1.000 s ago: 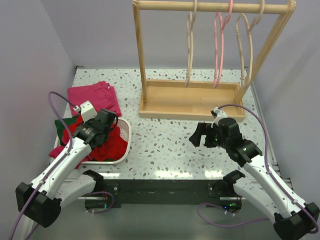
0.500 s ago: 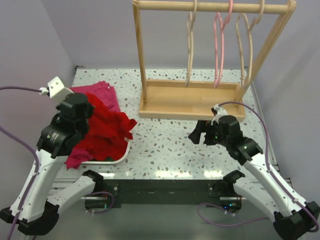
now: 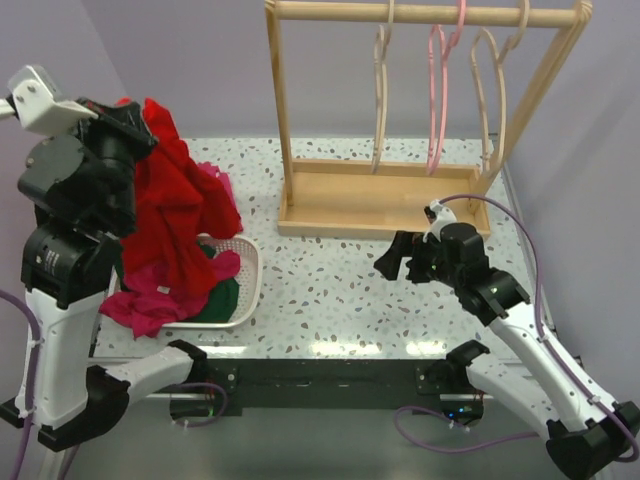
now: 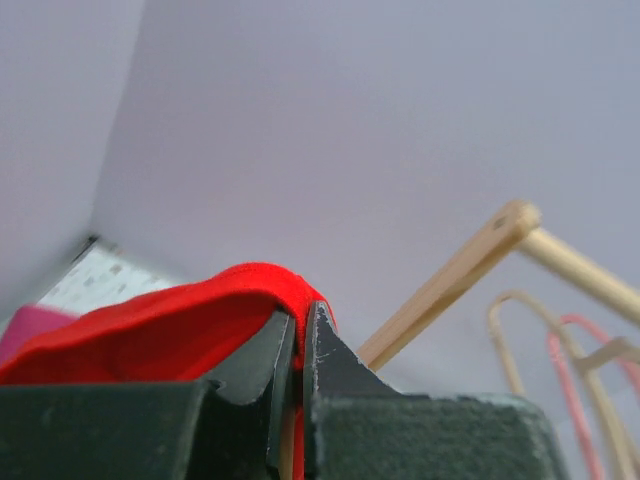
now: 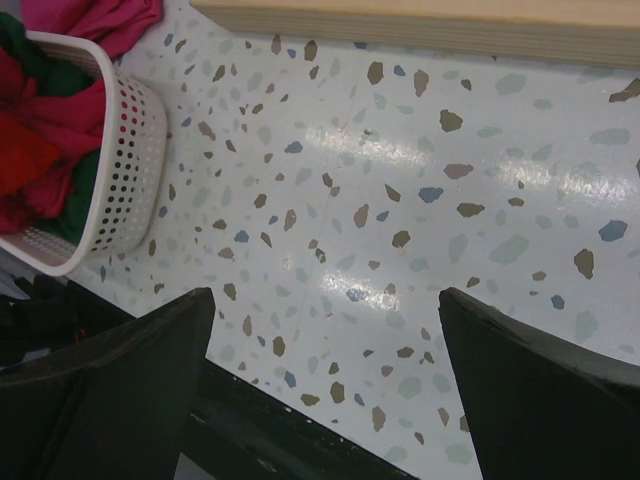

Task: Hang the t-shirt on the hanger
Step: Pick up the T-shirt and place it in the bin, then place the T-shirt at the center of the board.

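I should next swing my left gripper to its right in the top view and lower it to the open table in front of the wood rack. This will bring the t-shirt (image 3: 175, 205) clear of the basket.
The red t-shirt (image 3: 175, 205) hangs in a long bunch from my left gripper (image 3: 140, 118), which is raised high above the white basket (image 3: 252, 262). Its lower end still reaches into the basket. In the left wrist view the jaws are shut on a fold of the red cloth (image 4: 200, 315) at the left gripper (image 4: 300, 312). Pale wood hangers (image 3: 380, 100) hang on the rack rail, one also in the left wrist view (image 4: 505, 335). My right gripper (image 3: 392, 262) is open and empty, low over the table (image 5: 325, 295).
A magenta garment (image 3: 150, 300) drapes over the basket's front and a dark green garment (image 3: 222, 295) lies inside. A pink hanger (image 3: 437, 100) hangs between the wood ones. The wooden rack's base tray (image 3: 380, 205) stands at the back; the basket (image 5: 130, 150) shows left of my right gripper.
My left arm has risen steeply from the basket, pulling the red t-shirt up and out. The magenta garment already hung over the basket's rim. The right gripper barely moved.
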Controlling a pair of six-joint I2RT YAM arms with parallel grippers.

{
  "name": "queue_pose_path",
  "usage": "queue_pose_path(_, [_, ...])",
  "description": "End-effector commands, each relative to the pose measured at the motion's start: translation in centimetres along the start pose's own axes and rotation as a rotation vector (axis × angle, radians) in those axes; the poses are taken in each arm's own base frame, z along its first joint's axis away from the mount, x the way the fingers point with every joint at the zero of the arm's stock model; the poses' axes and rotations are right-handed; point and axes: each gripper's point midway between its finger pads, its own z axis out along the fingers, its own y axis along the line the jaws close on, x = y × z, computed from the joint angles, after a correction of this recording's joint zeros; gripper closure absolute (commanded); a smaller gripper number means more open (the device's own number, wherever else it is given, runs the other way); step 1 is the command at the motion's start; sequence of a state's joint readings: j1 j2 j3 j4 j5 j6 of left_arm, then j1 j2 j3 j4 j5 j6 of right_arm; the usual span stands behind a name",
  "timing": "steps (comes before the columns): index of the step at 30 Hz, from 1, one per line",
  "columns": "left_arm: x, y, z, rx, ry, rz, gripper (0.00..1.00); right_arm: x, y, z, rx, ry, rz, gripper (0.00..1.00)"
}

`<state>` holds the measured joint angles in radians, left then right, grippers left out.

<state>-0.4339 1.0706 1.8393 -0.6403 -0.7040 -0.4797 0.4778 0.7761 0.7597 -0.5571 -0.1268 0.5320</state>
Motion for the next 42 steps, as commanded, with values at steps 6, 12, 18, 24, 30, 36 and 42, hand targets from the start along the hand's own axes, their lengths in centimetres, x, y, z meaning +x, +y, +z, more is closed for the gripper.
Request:
queue_pose_path(6, [-9.6,-12.6,-3.0,0.577,-0.144,-0.125,1.00,-4.6,3.3,-2.3,-0.072,-0.105,-0.010,0.01])
queue_pose_path(12, [-3.8,-16.5,-3.8,0.797,0.052,-0.170,1.00,-6.4,3.8,-3.9,-0.063,-0.166,-0.020,0.01])
queue_pose_path(18, [6.4,-16.3,-5.1,0.795,0.247,-0.192,1.00,-6.8,3.5,-4.6,-0.039,-0.184,-0.026,0.01])
queue_pose_path(24, [22.2,-14.5,-8.7,0.779,0.569,-0.179,1.00,-5.0,2.6,-3.8,-0.030,-0.147,-0.017,0.01])
queue_pose_path(30, [38.5,-11.1,-15.0,0.709,0.883,-0.048,1.00,-0.7,1.2,-1.9,-0.045,-0.042,0.004,0.01])
queue_pose_path(36, [46.7,-7.8,-19.0,0.690,1.071,0.120,0.53,1.6,-0.8,-1.1,-0.003,-0.018,0.028,0.02])
queue_pose_path(42, [45.9,-3.6,-18.5,0.574,1.048,0.205,0.25,2.5,-0.6,0.5,-0.012,0.019,0.004,0.07])
